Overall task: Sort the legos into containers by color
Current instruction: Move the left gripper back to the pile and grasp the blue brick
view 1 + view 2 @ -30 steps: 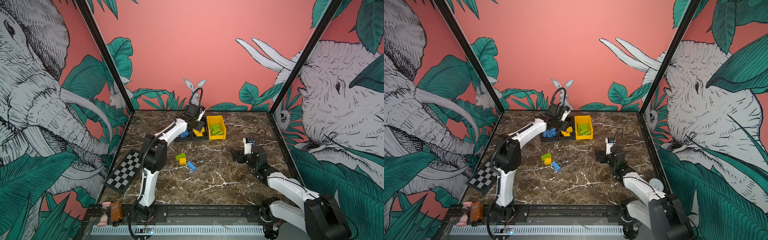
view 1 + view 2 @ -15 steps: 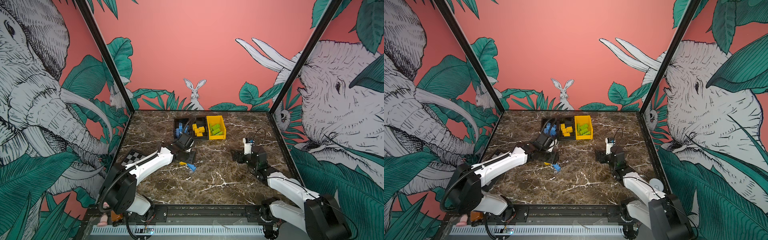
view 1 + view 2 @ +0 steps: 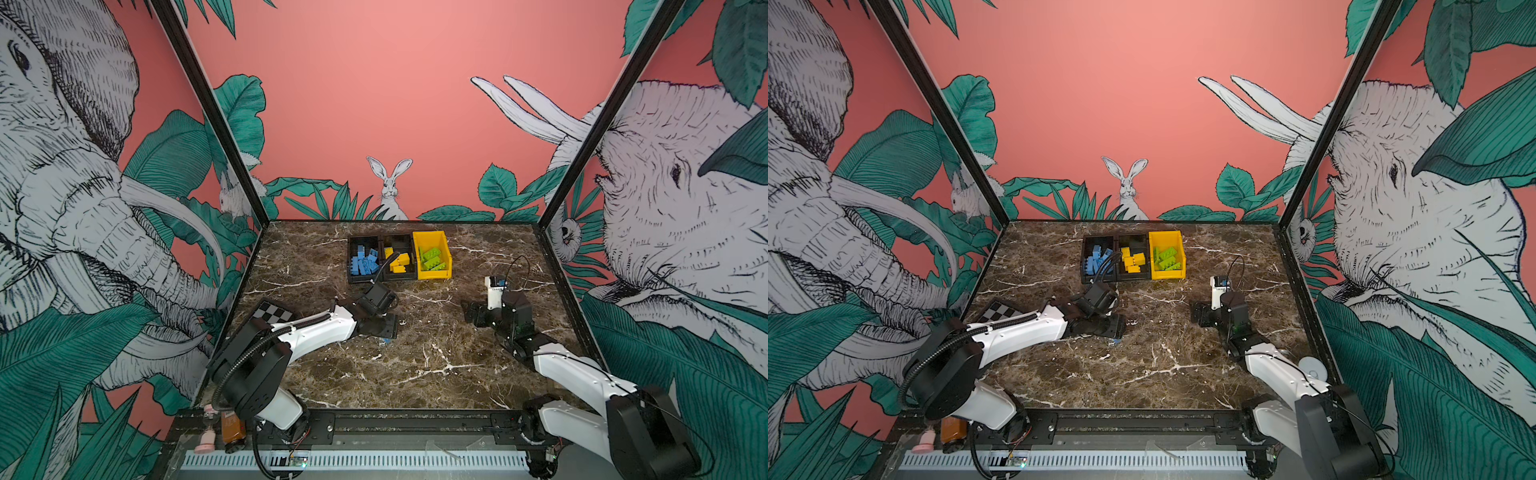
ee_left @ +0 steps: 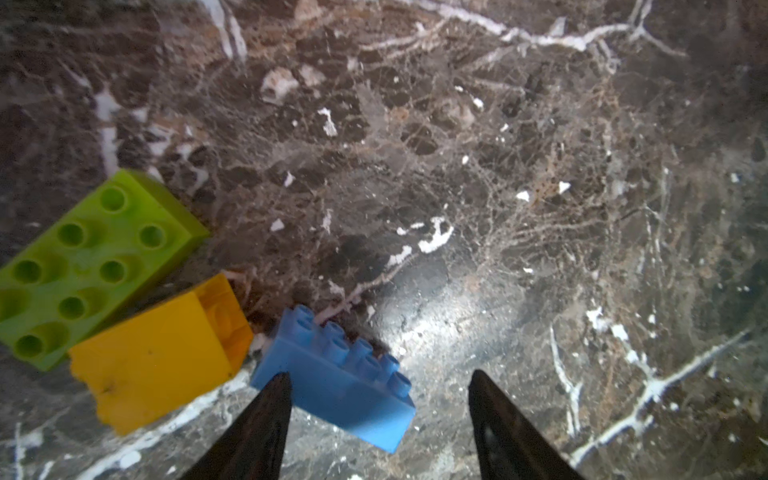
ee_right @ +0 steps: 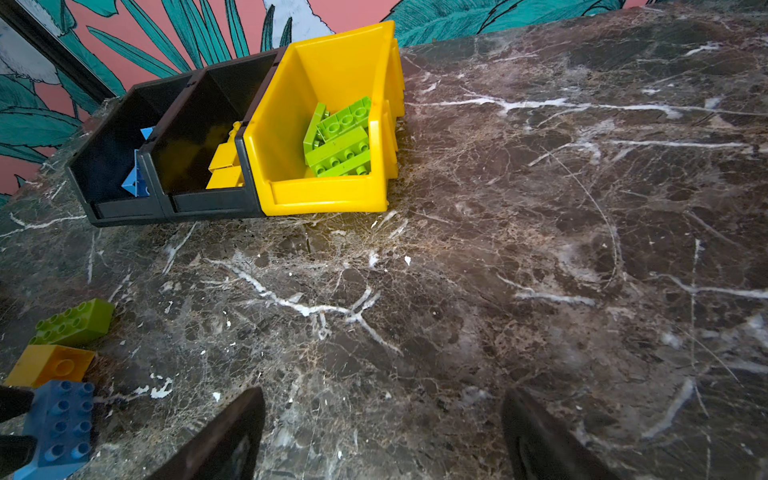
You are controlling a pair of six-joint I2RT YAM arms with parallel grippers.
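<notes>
The left gripper turns and lowers around the blue brick (image 3: 385, 340) (image 4: 340, 380) next, beside the yellow brick, and closes. The brick lies just below it, still askew to its open fingers, with one end under a fingertip.
Three loose legos lie together mid-table: a green brick (image 4: 83, 266), a yellow brick (image 4: 158, 357) and a blue brick (image 4: 345, 386). My left gripper (image 4: 380, 376) hangs low over them, open, with the blue brick just below its fingers and one end under one of them. In both top views this gripper (image 3: 384, 328) (image 3: 1115, 326) hides the bricks except a blue sliver (image 3: 386, 340). At the back stand a black bin of blue bricks (image 3: 353, 249), a black bin of yellow bricks (image 3: 397, 241) and a yellow bin of green bricks (image 3: 430, 274). My right gripper (image 5: 382, 399) (image 3: 471, 311) is open and empty.
A checkerboard card (image 3: 272, 311) lies by the left wall behind the left arm. Small bottles (image 3: 230, 428) stand off the table at the front left. Bare marble (image 3: 436, 365) stretches between the two arms and toward the front edge.
The left arm has swung from over the bins down to the loose bricks mid-table, and its jaws have widened a little above the blue brick. The right arm has not moved.
</notes>
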